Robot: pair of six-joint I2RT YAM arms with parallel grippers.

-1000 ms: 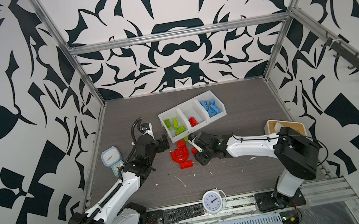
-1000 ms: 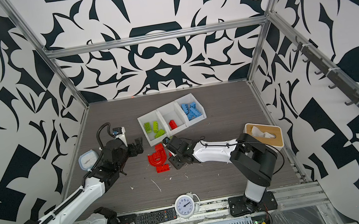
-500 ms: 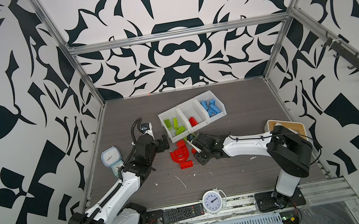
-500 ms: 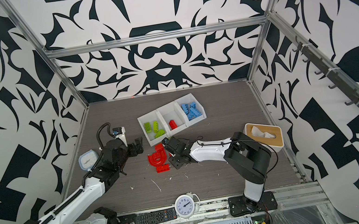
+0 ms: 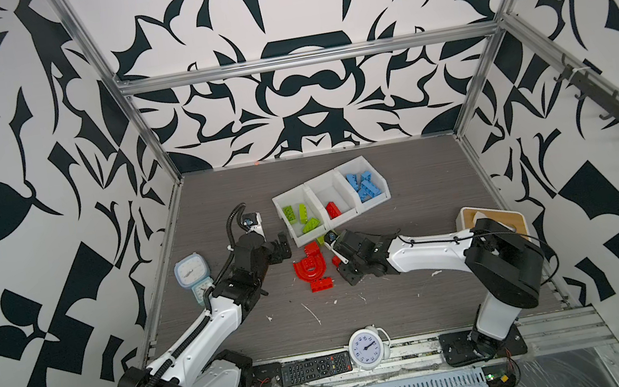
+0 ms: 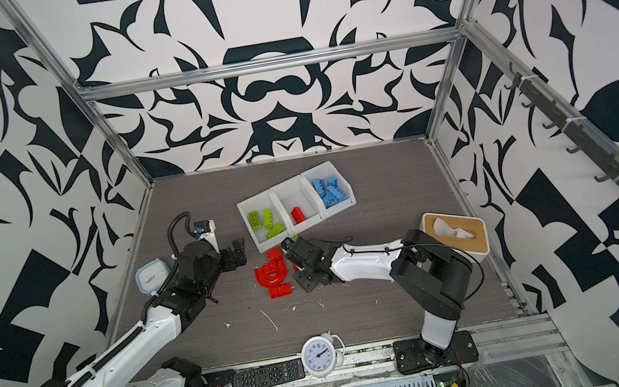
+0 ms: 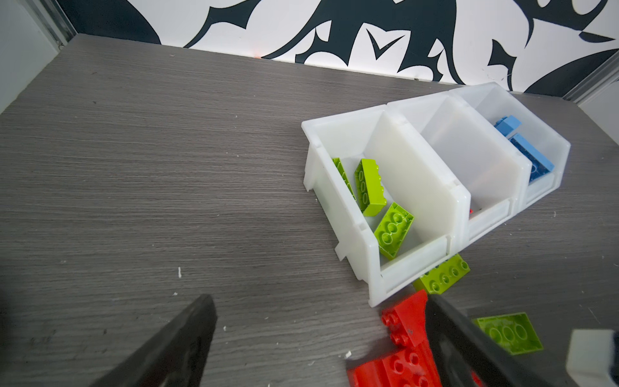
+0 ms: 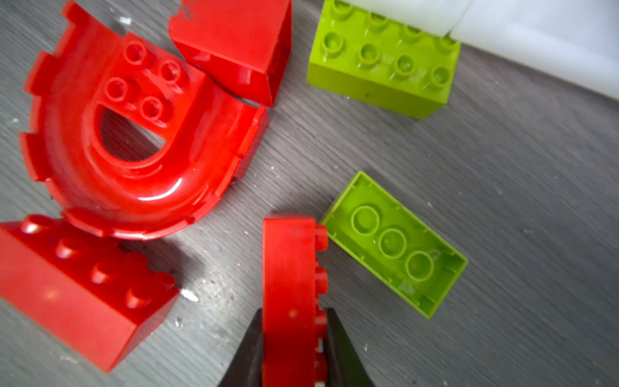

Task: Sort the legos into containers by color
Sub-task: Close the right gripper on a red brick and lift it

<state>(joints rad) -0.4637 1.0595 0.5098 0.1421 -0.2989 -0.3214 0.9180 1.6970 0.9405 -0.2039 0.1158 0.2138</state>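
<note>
My right gripper is going to lift the red brick outward over the middle container next and release it inside, because that container has a red lego in it and is outward of the gripper.
The three joined white containers (image 5: 288, 198) hold lime green, red and light blue legos, from left to right. My right gripper (image 8: 294, 315) is shut on a red brick (image 8: 289, 261) standing on its edge on the table, next to an upturned green brick (image 8: 395, 244). A second green brick (image 8: 385, 60) lies against the containers' front. The red arch (image 5: 311, 268), a red brick (image 5: 321, 285) and a red sloped piece (image 5: 311, 249) lie between both grippers. My left gripper (image 7: 318, 300) is open and empty, one finger beside the sloped piece.
A tissue box with a wooden lid (image 5: 489, 221) stands at the right edge. A pale blue timer (image 5: 190, 270) sits by the left wall. A white alarm clock (image 5: 366, 347) and a black remote (image 5: 314, 368) lie along the front rail.
My right gripper has closed from partly open onto the red brick. The left arm has not moved.
</note>
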